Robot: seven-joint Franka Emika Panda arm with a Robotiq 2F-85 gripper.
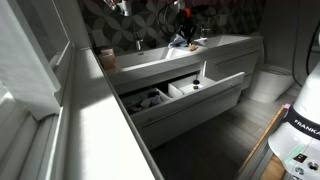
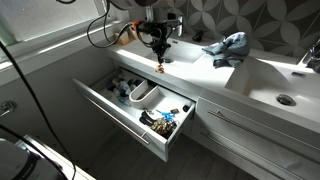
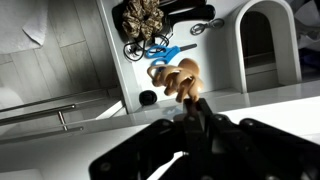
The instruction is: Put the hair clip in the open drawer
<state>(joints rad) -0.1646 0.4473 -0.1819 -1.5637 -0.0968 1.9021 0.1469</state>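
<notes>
My gripper needs to go down into the open drawer (image 2: pixel 120 117) next and let go of the hair clip beside the white bin, because it is still holding the clip high above the drawer.
The hair clip (image 3: pixel 178 78) is a small tan-orange claw-shaped clip, pinched between my gripper's fingers (image 3: pixel 192 103). In an exterior view the gripper (image 2: pixel 159 58) hangs over the front edge of the white counter, with the clip (image 2: pixel 160 68) at its tip, high above the open drawer (image 2: pixel 120 117). The drawer is wide, shallow and white, with dividers, and is pulled out in both exterior views (image 1: pixel 190 101). In the wrist view its compartments (image 3: pixel 228 45) lie straight below the clip.
The drawer holds a white U-shaped divider (image 2: pixel 145 94), dark small items (image 2: pixel 165 121), a gold ornament (image 3: pixel 143 15) and a blue looped thing (image 3: pixel 160 50). A blue-grey cloth (image 2: pixel 228 47) lies on the counter beside a sink (image 2: pixel 282 90). A closed drawer front (image 2: pixel 250 130) is beside the open one.
</notes>
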